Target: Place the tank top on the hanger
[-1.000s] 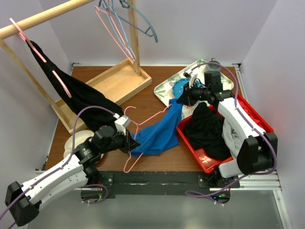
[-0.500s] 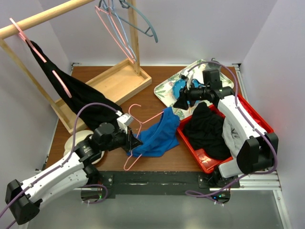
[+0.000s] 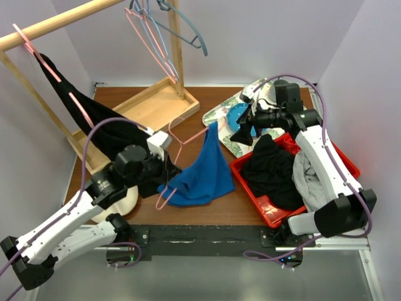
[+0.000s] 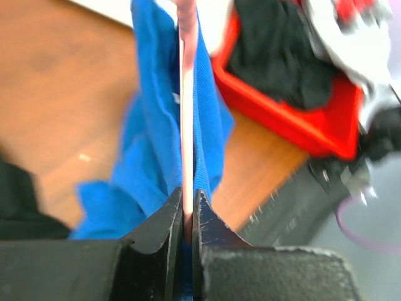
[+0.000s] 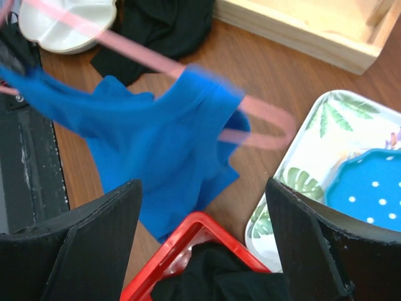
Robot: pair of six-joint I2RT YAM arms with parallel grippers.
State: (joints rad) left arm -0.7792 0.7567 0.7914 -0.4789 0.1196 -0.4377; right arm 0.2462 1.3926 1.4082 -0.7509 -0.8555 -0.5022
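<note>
The robot's left gripper should next lift the hanger (image 3: pixel 188 139) outward and let go of it on the empty part of the bar beside the black garment, because the bar is above and outward of the gripper.
The royal-blue tank top (image 3: pixel 202 174) hangs from one arm of the thin pink hanger (image 3: pixel 188 139), its lower folds reaching the table. My left gripper (image 3: pixel 168 174) is shut on the hanger's wire. In the left wrist view the pink hanger (image 4: pixel 186 94) runs straight up out of the left gripper (image 4: pixel 187 210), with the tank top (image 4: pixel 150 157) on both sides of it. My right gripper (image 3: pixel 241 134) stands open above the tray's edge, apart from the cloth. Seen from the right wrist, the right gripper (image 5: pixel 202 188) holds nothing, and the tank top (image 5: pixel 156 138) and hanger (image 5: pixel 138 53) lie beyond it.
A red bin (image 3: pixel 241 179) with black and grey clothes sits at the right. Behind it is a leaf-patterned tray (image 3: pixel 216 119) with a blue dotted plate (image 5: pixel 369 188). A wooden rack base (image 3: pixel 150 106), a black garment (image 3: pixel 106 125) on the rail and a white dish (image 3: pixel 122 204) are at the left.
My right gripper opened, let go of the tank top and drew back toward the tray. My left arm raised the hanger, so the top now hangs from it.
</note>
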